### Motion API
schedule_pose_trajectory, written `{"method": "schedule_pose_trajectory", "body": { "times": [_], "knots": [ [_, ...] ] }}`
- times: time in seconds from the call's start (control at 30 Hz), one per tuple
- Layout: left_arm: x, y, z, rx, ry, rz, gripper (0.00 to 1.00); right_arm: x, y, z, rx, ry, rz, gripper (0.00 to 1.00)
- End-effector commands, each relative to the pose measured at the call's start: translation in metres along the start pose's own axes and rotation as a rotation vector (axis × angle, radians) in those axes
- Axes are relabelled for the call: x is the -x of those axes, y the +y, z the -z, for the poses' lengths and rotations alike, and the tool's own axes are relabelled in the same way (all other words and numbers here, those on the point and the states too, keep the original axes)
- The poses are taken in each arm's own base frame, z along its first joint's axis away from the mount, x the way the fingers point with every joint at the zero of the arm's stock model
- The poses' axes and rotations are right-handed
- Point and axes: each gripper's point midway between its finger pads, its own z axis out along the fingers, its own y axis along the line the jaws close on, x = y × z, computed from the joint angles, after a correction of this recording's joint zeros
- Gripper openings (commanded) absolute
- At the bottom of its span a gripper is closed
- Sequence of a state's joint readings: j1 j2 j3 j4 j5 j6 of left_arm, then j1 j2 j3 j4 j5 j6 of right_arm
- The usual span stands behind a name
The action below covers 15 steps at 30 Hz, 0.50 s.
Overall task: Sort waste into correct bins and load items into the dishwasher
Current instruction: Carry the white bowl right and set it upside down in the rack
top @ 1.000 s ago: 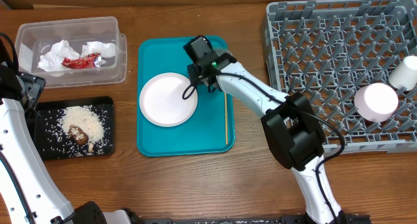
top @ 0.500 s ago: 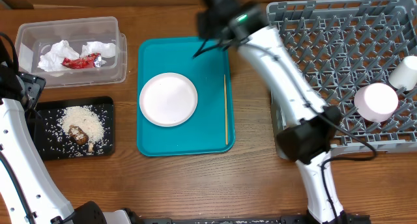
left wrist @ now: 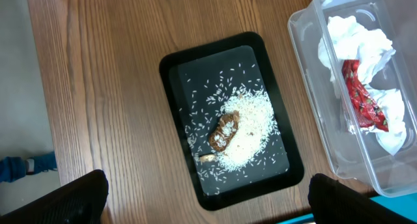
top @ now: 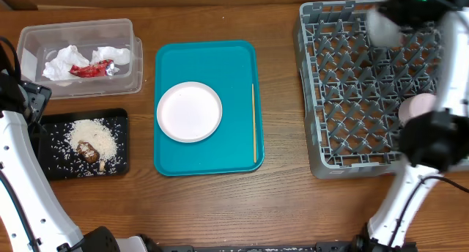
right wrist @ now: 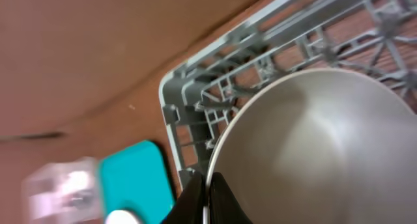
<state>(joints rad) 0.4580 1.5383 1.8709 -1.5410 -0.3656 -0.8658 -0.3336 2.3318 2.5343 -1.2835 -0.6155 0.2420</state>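
Observation:
The dishwasher's wires beyond the pinkish dish are lower and nearer the robot's base, so the right gripper will next move back and down to release the white bowl (top: 382,21) onto them.
My right gripper (right wrist: 208,182) is shut on the rim of the white bowl (right wrist: 313,152) and holds it over the far part of the dishwasher (top: 344,98); overhead the bowl (top: 382,21) is a blur. A pinkish dish (top: 415,105) in the rack shows partly behind my right arm. The white plate (top: 189,111) and wooden stick (top: 253,124) lie on the teal tray (top: 234,76). Napkins (top: 64,61) and a red wrapper (top: 93,69) sit in the clear tub (top: 135,61). Rice (left wrist: 251,129) and a brown lump (left wrist: 225,129) lie in the black tray (left wrist: 171,87). My left gripper (left wrist: 208,204) hangs open above that tray.
The dishwasher rack fills the right side of the table. My left arm (top: 18,171) runs along the left edge beside the black tray (top: 123,146). Bare wood lies between the teal tray and the rack.
My right arm has swung from the teal tray's far side to the right, over the rack's far part, with the bowl in its grip. The left arm has not moved.

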Motion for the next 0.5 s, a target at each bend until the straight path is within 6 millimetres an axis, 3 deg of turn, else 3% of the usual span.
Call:
{"method": "schedule_pose_trajectory", "body": {
  "times": [0.0, 0.17, 0.37, 0.47],
  "knots": [
    [-0.001, 0.001, 0.002, -0.005, 0.001, 0.021, 1.0, 0.0, 0.007, 0.024, 0.33, 0.054, -0.045, 0.04],
    [-0.001, 0.001, 0.002, -0.005, 0.001, 0.021, 1.0, 0.002, -0.032, 0.041, 0.587, 0.05, -0.113, 0.04],
    [-0.001, 0.001, 0.002, -0.005, 0.001, 0.021, 1.0, -0.014, -0.075, 0.028, 0.638, 0.065, -0.229, 0.04],
    [-0.001, 0.001, 0.002, -0.005, 0.001, 0.021, 1.0, -0.018, -0.08, 0.026, 0.664, 0.067, -0.238, 0.04]
  ]
}}
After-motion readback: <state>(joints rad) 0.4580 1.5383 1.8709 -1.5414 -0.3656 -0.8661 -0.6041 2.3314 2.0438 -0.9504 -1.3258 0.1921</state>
